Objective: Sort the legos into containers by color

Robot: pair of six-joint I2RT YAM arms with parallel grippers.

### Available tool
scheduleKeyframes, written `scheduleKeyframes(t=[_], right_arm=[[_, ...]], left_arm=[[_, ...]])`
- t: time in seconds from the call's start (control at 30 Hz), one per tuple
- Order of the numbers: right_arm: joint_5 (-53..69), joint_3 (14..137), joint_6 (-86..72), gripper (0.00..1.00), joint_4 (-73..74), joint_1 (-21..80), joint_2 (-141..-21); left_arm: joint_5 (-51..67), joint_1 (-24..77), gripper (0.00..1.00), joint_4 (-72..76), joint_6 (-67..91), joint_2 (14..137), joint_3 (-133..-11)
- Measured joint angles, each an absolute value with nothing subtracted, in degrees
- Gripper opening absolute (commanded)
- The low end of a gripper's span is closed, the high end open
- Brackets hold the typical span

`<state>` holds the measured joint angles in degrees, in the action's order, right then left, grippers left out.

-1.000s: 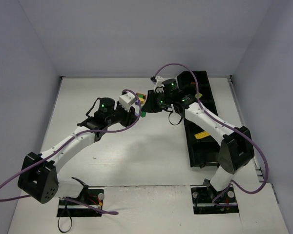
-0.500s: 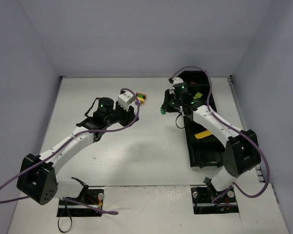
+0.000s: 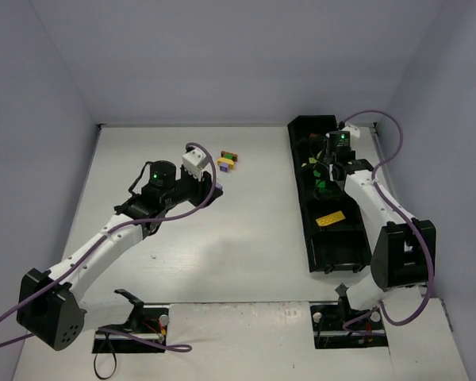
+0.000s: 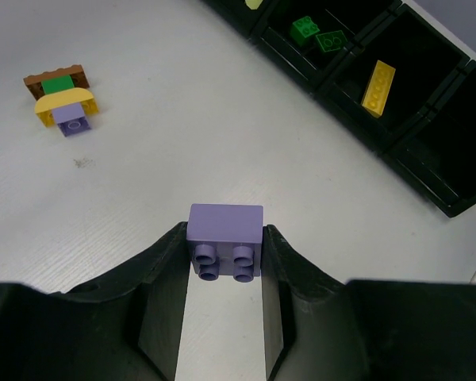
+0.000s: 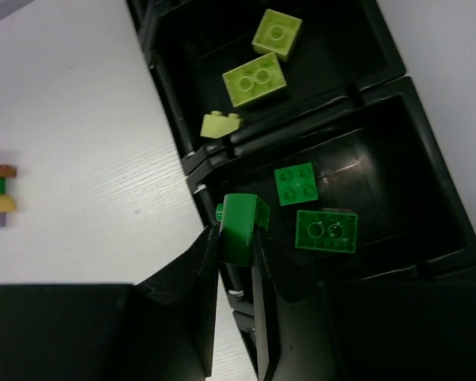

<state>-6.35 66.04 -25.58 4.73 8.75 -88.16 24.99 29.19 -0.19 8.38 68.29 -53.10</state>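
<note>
Back and right of my left gripper in the top view is the tray's empty near section [image 3: 339,248] [image 4: 454,141], so I will swing over it, lower and release the lilac brick.
My left gripper [image 4: 225,238] is shut on a lilac brick [image 4: 225,234] and holds it above the bare table, also in the top view [image 3: 213,185]. A small stack of brown, green, yellow and lilac bricks [image 4: 62,99] lies beyond it [image 3: 228,161]. My right gripper [image 5: 236,230] is shut on a green brick [image 5: 239,225] over the left wall of the black tray [image 5: 301,131], at the compartment holding two green bricks [image 5: 296,184]. The compartment beyond holds lime bricks [image 5: 255,79]. A yellow brick [image 3: 330,219] lies in a nearer compartment.
The tray [image 3: 305,230] runs front to back along the table's right side. A pale lime piece [image 5: 221,124] sits at the divider by the tray's left wall. Grey walls close in the table on three sides.
My right gripper has carried the green brick from the stack rightward to above the tray. My left gripper has drawn back from the stack with the lilac brick.
</note>
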Motion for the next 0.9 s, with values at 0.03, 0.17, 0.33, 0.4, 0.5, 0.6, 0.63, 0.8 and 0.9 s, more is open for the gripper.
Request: scheduleKeyframes(t=[0.03, 0.17, 0.33, 0.4, 0.5, 0.6, 0.63, 0.8, 0.9], right_arm=[[-6.8, 66.1, -26.0, 0.01, 4.7, 8.2, -88.5], [-7.9, 66.2, -27.3, 0.21, 4.5, 6.7, -91.6], [-8.1, 66.3, -28.6, 0.57, 4.6, 6.0, -95.1], [-8.1, 66.5, -28.6, 0.65, 4.7, 6.0, -95.4], [-7.9, 67.3, -28.4, 0.69, 4.8, 6.0, -95.4], [-6.5, 67.9, -27.6, 0.71, 4.9, 6.0, -94.3], [-5.8, 68.0, -27.0, 0.71, 5.0, 6.0, -93.4], [-1.3, 68.8, -25.0, 0.78, 5.7, 5.5, -85.5], [0.6, 69.8, -23.8, 0.87, 6.6, 5.1, -77.5]], left_arm=[[25.0, 29.2, 0.0, -0.3, 8.5, 67.9, -52.8], [25.0, 29.2, 0.0, -0.8, 9.2, 67.0, -52.0], [25.2, 29.2, 0.0, -1.2, 9.8, 66.4, -51.8], [25.5, 29.2, 0.0, -1.1, 10.1, 66.2, -51.8], [26.0, 29.4, 0.0, -1.1, 10.8, 66.1, -51.8], [26.0, 30.8, 0.0, -1.1, 11.0, 66.1, -51.8], [26.0, 31.7, 0.0, -1.1, 11.0, 66.2, -51.8], [25.9, 38.1, 0.0, -0.9, 11.1, 69.5, -53.6], [25.4, 42.7, 0.0, -0.4, 11.1, 73.6, -56.4]])
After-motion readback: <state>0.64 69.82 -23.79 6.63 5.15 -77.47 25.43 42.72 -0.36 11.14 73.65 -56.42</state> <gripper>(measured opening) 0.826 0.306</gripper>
